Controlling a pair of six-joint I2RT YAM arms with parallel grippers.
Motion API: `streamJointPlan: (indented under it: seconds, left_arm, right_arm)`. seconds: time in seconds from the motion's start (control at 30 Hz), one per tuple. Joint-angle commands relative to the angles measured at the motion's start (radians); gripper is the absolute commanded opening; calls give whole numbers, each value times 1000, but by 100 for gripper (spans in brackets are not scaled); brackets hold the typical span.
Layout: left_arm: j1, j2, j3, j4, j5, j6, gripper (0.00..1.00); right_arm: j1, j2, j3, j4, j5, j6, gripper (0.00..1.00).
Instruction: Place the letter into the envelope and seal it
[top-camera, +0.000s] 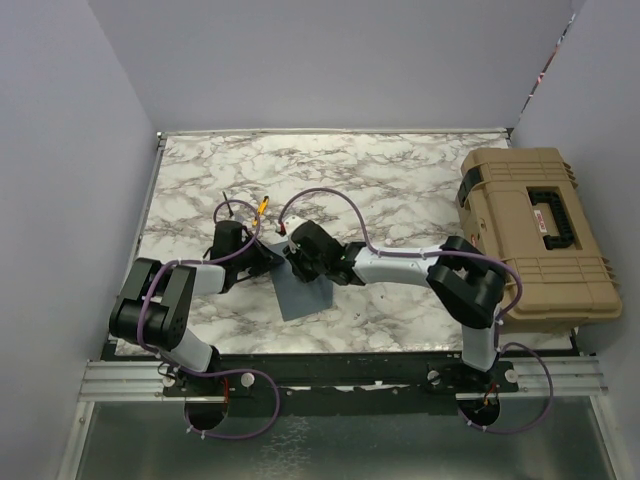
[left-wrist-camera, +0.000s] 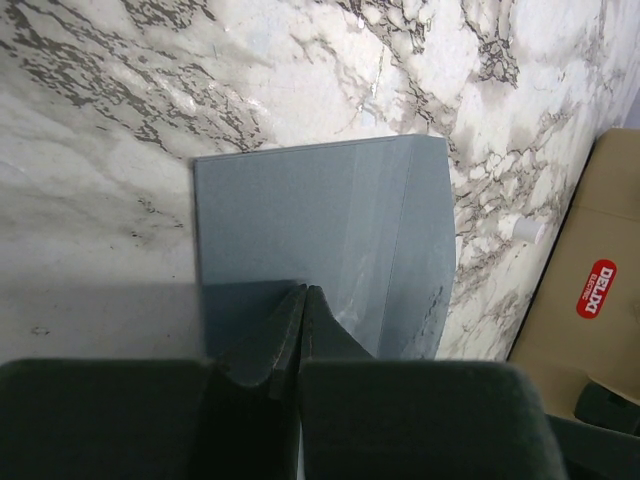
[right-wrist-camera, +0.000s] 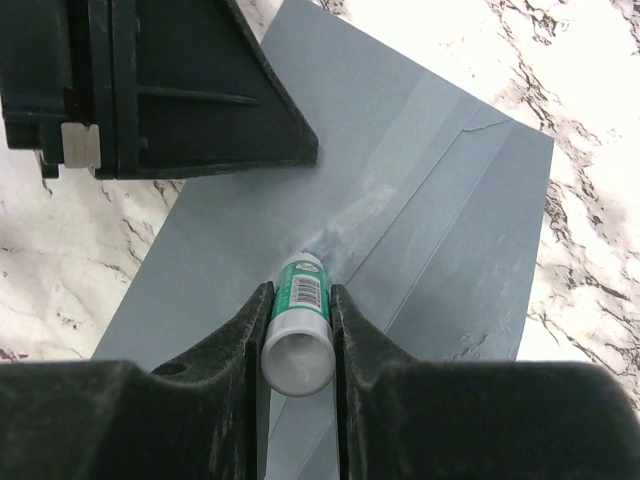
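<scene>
The glue stick (right-wrist-camera: 300, 320) should be released on the bare marble beside the envelope, because glue smears the envelope. My right gripper will next move up, toward the tan case and down onto that marble.
The grey-blue envelope (top-camera: 305, 295) lies flat on the marble table between the two arms. It also shows in the left wrist view (left-wrist-camera: 320, 220) and the right wrist view (right-wrist-camera: 450, 250). My right gripper (right-wrist-camera: 298, 292) is shut on a green-and-white glue stick (right-wrist-camera: 300, 320), whose tip touches the envelope at a pale smeared patch by the flap fold. My left gripper (left-wrist-camera: 303, 292) is shut with nothing between its fingers, and its tips rest on the envelope near one edge. Its dark body (right-wrist-camera: 170, 90) shows in the right wrist view. The cream-beige letter is not in view.
A tan hard case (top-camera: 530, 230) stands on the table's right side and also shows in the left wrist view (left-wrist-camera: 590, 320). A small white cap-like object (left-wrist-camera: 527, 230) lies on the marble between the envelope and the case. Grey walls surround the table.
</scene>
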Motion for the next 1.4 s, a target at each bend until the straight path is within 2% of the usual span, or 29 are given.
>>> streamJointPlan:
  seconds: [0.0,0.27,0.57,0.67,0.83,1.03,1.2,1.23,1.37]
  left_arm:
    - [5,71,-20,-161,-77,32,0]
    - [5,82,-8,-157,-81,28,0]
    - [7,86,-9,-158,-78,33,0]
    - [8,86,-8,-158,-73,36,0]
    - [8,81,-4,-162,-71,41,0]
    - [11,78,7,-170,-63,49,0]
    - [12,52,38,-170,-8,58,0]
    - [12,39,48,-170,9,62,2]
    - [12,-37,99,-189,76,82,26]
  right_arm:
    - [8,-20,-70,-83,1,-2,1]
    - [58,-97,-156,-90,-51,15,0]
    - [7,47,-14,-90,40,32,1]
    - [-3,71,64,-161,79,42,1]
    - [-3,6,71,-215,99,92,1]
    - [-3,-128,48,-200,-21,101,1]
    - [-45,-192,19,-185,-64,185,1]
    - [-66,-205,0,-178,-76,216,1]
    - [-180,-278,-107,-132,-165,375,1]
